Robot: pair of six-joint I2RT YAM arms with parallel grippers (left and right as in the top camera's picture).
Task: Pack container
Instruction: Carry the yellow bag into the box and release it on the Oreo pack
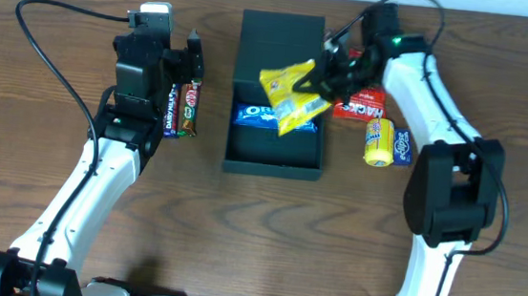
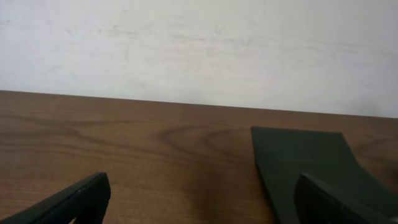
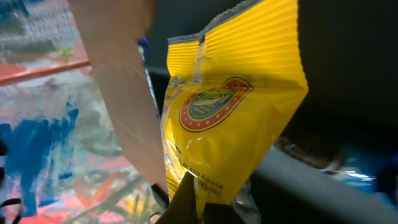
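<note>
The right gripper lowers into the container next, back toward the container's side by the chocolate bars, as the container's bottom (image 1: pixel 269 145) beside the Oreo packet lies empty.
The dark teal-black container (image 1: pixel 273 154) lies open at the table's middle, its lid flap (image 1: pixel 278 49) folded back; a blue Oreo packet (image 1: pixel 255 115) lies inside. My right gripper (image 1: pixel 326 80) is shut on a yellow snack bag (image 1: pixel 291 95) and holds it over the box's right side; in the right wrist view the bag (image 3: pixel 230 118) hangs from the fingers (image 3: pixel 208 208). My left gripper (image 1: pixel 194 51) is open and empty, left of the lid, above two chocolate bars (image 1: pixel 181 110). The left wrist view shows its spread fingers (image 2: pixel 199 199) and the lid (image 2: pixel 311 162).
A red Hacks packet (image 1: pixel 364 103) and a yellow can (image 1: pixel 379 142) with a small blue item lie right of the box, under my right arm. Cables run along both my arms.
</note>
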